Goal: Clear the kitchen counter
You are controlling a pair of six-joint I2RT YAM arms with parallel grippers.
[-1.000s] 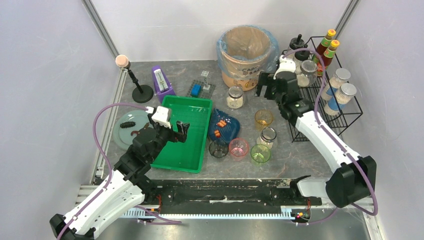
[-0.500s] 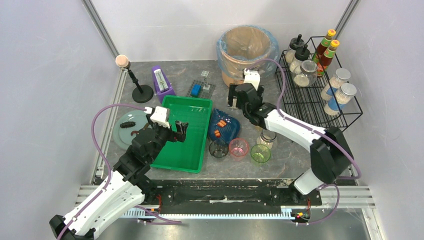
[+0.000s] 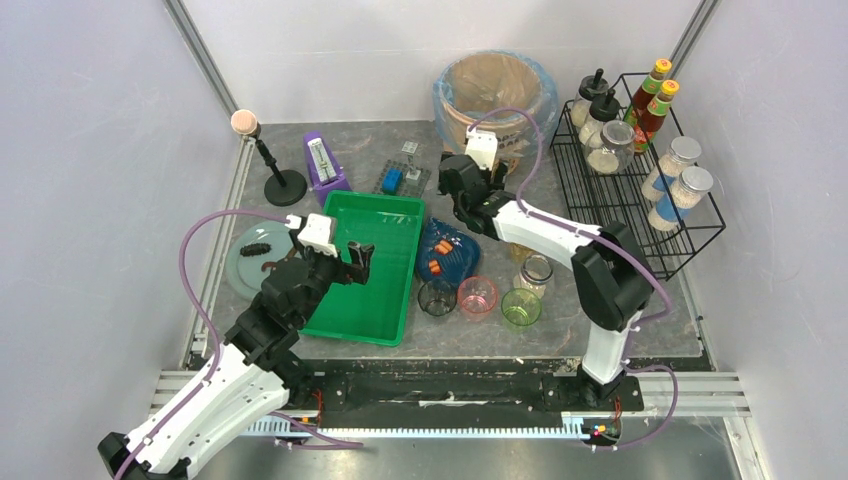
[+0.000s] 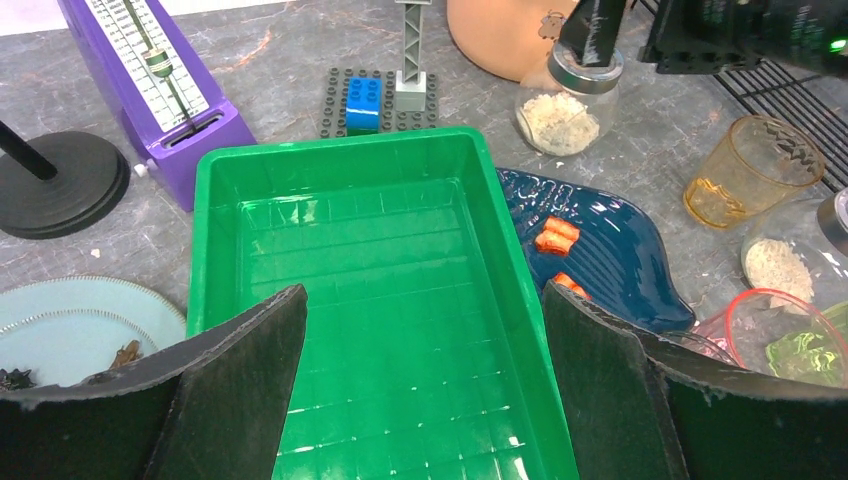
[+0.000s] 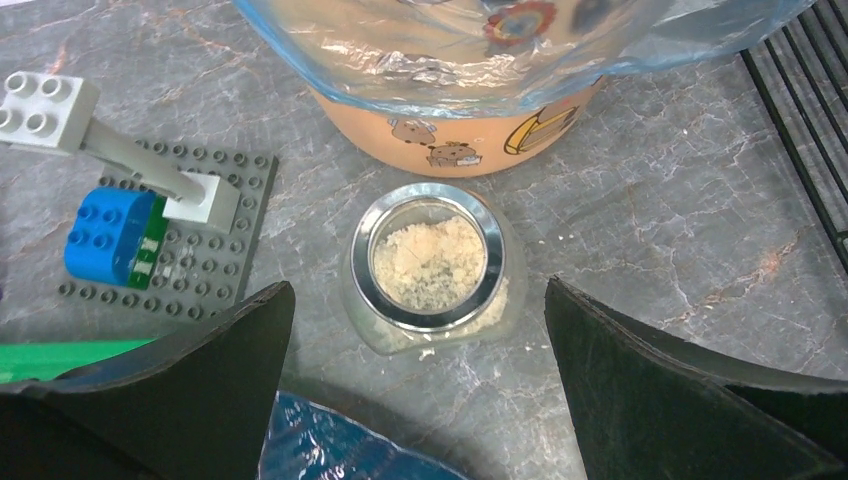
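Note:
The robot's right gripper needs to lower next over the silver lid of the glass jar, which is still below its open fingers, and bring its fingers down to both sides of the jar.
The kitchen counter is dark grey mottled stone with clutter on it. My right gripper is open and hovers over a small glass jar of pale powder beside the bin. In the right wrist view the gripper has its jaws wide apart, one on each side of the jar and not touching it. The gripper hides the jar in the top view. My left gripper is open and empty above the green tray. In the left wrist view the left gripper spans the tray's floor.
A blue plate with orange pieces, four cups and another jar sit mid-counter. A lined bin and a black wire rack with bottles stand at the back right. A purple metronome, a brick plate, a stand and a grey plate are on the left.
My right arm has swung left from the wire rack to above the powder jar by the bin, its gripper open. The left arm has barely moved.

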